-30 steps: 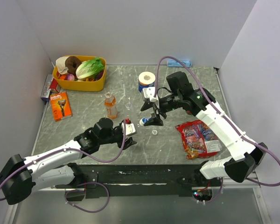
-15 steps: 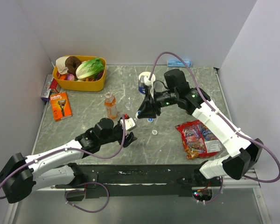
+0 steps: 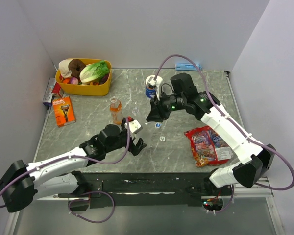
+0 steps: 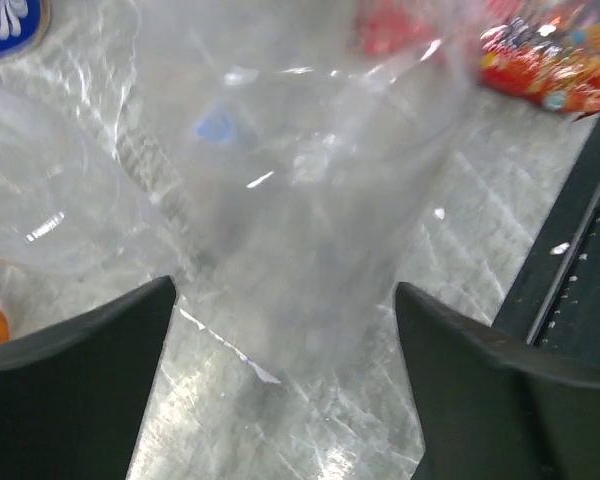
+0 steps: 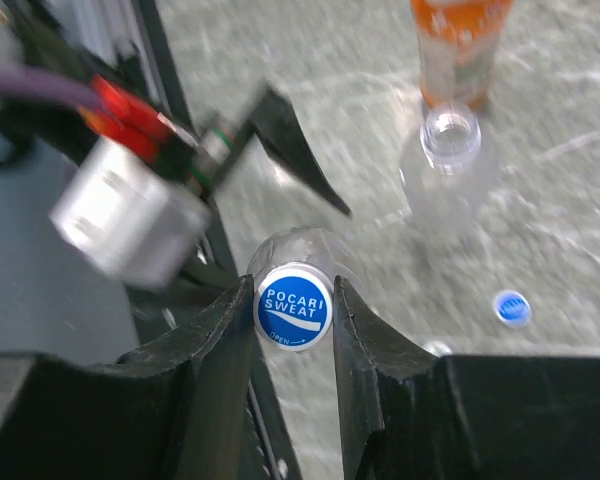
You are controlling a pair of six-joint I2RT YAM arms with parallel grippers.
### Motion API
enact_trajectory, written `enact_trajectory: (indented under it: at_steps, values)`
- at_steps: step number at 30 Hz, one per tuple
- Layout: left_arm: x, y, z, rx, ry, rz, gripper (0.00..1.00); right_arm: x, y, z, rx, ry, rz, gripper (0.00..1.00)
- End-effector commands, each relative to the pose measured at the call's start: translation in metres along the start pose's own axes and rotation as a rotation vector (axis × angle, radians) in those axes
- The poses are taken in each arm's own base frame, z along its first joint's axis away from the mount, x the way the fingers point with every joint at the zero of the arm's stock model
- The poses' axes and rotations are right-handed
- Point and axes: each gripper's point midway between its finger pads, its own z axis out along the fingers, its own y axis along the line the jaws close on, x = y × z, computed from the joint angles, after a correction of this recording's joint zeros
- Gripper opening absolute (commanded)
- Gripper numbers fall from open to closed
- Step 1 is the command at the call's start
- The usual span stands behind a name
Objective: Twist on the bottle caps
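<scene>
My right gripper will next carry the bottle outward to the clear tabletop beyond the snack bag, because the cap is seated on the bottle's neck and my left gripper is open.
A blue bottle cap (image 5: 293, 305) marked POCARI SWEAT sits on the neck of a small clear bottle (image 5: 280, 248), and my right gripper (image 5: 291, 286) is shut on it from above. My left gripper (image 4: 283, 290) is open, its fingers standing apart on either side of that bottle's blurred body (image 4: 310, 200). From above, the right gripper (image 3: 154, 113) hangs just beyond the left gripper (image 3: 135, 146). A second clear bottle (image 5: 448, 170) stands uncapped to the right of an orange drink bottle (image 5: 458, 50). A second blue cap (image 5: 511, 307) lies loose on the table (image 3: 158, 125).
A yellow basket (image 3: 83, 89) with lettuce is at the back left, and a razor pack (image 3: 63, 110) lies near it. A toilet roll (image 3: 153, 82) stands behind the right gripper. A red snack bag (image 3: 208, 144) lies to the right.
The right gripper moved left over the bottle and shut on the cap. The left gripper then opened off the bottle's body.
</scene>
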Motion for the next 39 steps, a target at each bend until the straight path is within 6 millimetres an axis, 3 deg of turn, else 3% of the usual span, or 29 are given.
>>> enact_trajectory:
  at_steps: [1,4,9,15,23,29,39]
  values:
    - [-0.014,-0.012,-0.010,0.082,-0.057,0.071,0.96,-0.003,-0.002,-0.041,0.089,0.012,-0.209,0.00]
    - [0.004,-0.014,-0.016,0.107,0.011,0.086,0.96,-0.003,-0.015,-0.056,0.164,0.028,-0.271,0.00]
    - [0.015,-0.007,-0.024,0.095,0.072,0.092,0.96,-0.013,-0.065,-0.075,0.334,0.016,-0.291,0.00]
    - [0.013,-0.005,-0.028,0.108,0.086,0.074,0.96,-0.017,-0.137,-0.077,0.474,0.029,-0.286,0.00]
    - [0.012,0.005,-0.032,0.104,0.116,0.100,0.96,-0.020,-0.202,-0.068,0.546,-0.012,-0.237,0.00]
    - [0.011,0.014,-0.033,0.096,0.130,0.082,0.96,-0.006,-0.223,-0.057,0.547,0.024,-0.176,0.05]
    - [0.010,0.016,-0.033,0.108,0.133,0.074,0.96,0.010,-0.235,-0.048,0.551,0.051,-0.095,0.25]
